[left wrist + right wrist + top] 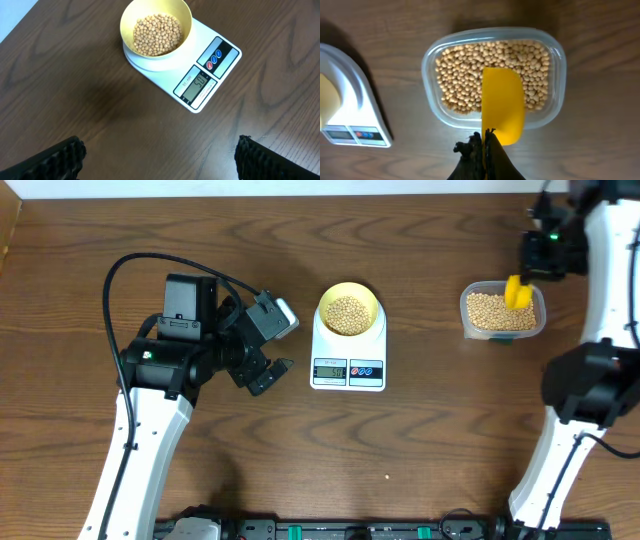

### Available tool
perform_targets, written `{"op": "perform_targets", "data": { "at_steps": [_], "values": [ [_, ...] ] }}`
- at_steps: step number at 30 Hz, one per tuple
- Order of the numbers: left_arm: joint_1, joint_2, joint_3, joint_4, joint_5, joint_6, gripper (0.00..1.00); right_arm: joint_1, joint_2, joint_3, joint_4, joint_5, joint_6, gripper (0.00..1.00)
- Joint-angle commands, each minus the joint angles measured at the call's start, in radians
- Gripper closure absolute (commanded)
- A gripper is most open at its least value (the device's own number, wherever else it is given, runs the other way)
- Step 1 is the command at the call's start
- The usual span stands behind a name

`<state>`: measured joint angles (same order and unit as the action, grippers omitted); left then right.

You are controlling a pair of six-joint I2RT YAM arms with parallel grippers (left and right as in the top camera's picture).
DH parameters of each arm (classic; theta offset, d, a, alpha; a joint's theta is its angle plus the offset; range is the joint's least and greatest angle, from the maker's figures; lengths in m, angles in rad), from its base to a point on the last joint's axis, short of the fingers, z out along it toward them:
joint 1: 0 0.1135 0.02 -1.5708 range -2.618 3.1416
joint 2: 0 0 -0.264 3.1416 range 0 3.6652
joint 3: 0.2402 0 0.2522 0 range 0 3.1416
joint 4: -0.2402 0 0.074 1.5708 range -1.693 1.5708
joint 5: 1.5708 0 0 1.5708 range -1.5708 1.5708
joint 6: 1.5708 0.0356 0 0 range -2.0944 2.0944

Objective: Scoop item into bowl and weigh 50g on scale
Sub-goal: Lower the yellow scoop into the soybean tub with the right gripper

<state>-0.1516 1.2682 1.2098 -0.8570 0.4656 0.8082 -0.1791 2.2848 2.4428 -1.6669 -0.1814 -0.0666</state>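
Observation:
The beans in the clear tub are below my right gripper, so next I will lower it, rest the yellow scoop (517, 291) on the beans and let go of the scoop's handle.
The pale-yellow bowl (348, 311) holds tan beans (156, 34) and stands on the white scale (349, 370), whose display is lit. The bowl (156, 29) and scale (207, 80) also show in the left wrist view. My left gripper (262, 358) is open and empty over bare table, left of the scale. My right gripper (487, 137) is shut on the handle of a bright yellow scoop (503, 104), held over the clear tub (555, 107) of beans (465, 75). The tub (502, 311) and scoop (517, 291) sit right of the scale.
The scale's edge (355, 107) shows at the left of the right wrist view. The wooden table (440, 430) spreads in front of the scale. A black rail (330, 530) runs along the table's front edge.

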Motion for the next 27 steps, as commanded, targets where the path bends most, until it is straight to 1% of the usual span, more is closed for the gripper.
{"op": "perform_targets", "data": {
  "at_steps": [1,4,9,13,14,15,18,20,22,23,25,27],
  "values": [
    [0.005,0.005,-0.005,-0.002,0.009,-0.009,0.02,-0.082,0.010,-0.074,0.043,-0.175,-0.068,0.99],
    [0.005,0.005,-0.005,-0.002,0.009,-0.009,0.02,-0.134,0.010,-0.146,0.108,-0.265,-0.093,0.99],
    [0.005,0.005,-0.005,-0.002,0.009,-0.009,0.02,-0.187,0.010,-0.233,0.200,-0.356,-0.111,0.99],
    [0.005,0.005,-0.005,-0.002,0.009,-0.009,0.02,-0.210,0.010,-0.284,0.219,-0.378,-0.115,0.99],
    [0.005,0.005,-0.005,-0.002,0.009,-0.009,0.02,-0.216,0.010,-0.291,0.216,-0.378,-0.115,0.96],
    [0.005,0.005,-0.005,-0.002,0.009,-0.009,0.02,-0.222,0.010,-0.295,0.216,-0.377,-0.115,0.90],
    [0.005,0.005,-0.005,-0.002,0.009,-0.009,0.02,-0.230,0.010,-0.296,0.215,-0.363,-0.114,0.80],
    [0.005,0.005,-0.005,-0.002,0.009,-0.009,0.02,-0.233,0.010,-0.296,0.204,-0.319,-0.114,0.69],
    [0.005,0.005,-0.005,-0.002,0.009,-0.009,0.02,-0.233,0.010,-0.296,0.192,-0.277,-0.114,0.64],
    [0.005,0.005,-0.005,-0.002,0.009,-0.009,0.02,-0.233,0.010,-0.296,0.186,-0.258,-0.114,0.62],
    [0.005,0.005,-0.005,-0.002,0.009,-0.009,0.02,-0.233,0.010,-0.296,0.167,-0.219,-0.114,0.55],
    [0.005,0.005,-0.005,-0.002,0.009,-0.009,0.02,-0.233,0.010,-0.296,0.153,-0.189,-0.114,0.53]
  ]
}}
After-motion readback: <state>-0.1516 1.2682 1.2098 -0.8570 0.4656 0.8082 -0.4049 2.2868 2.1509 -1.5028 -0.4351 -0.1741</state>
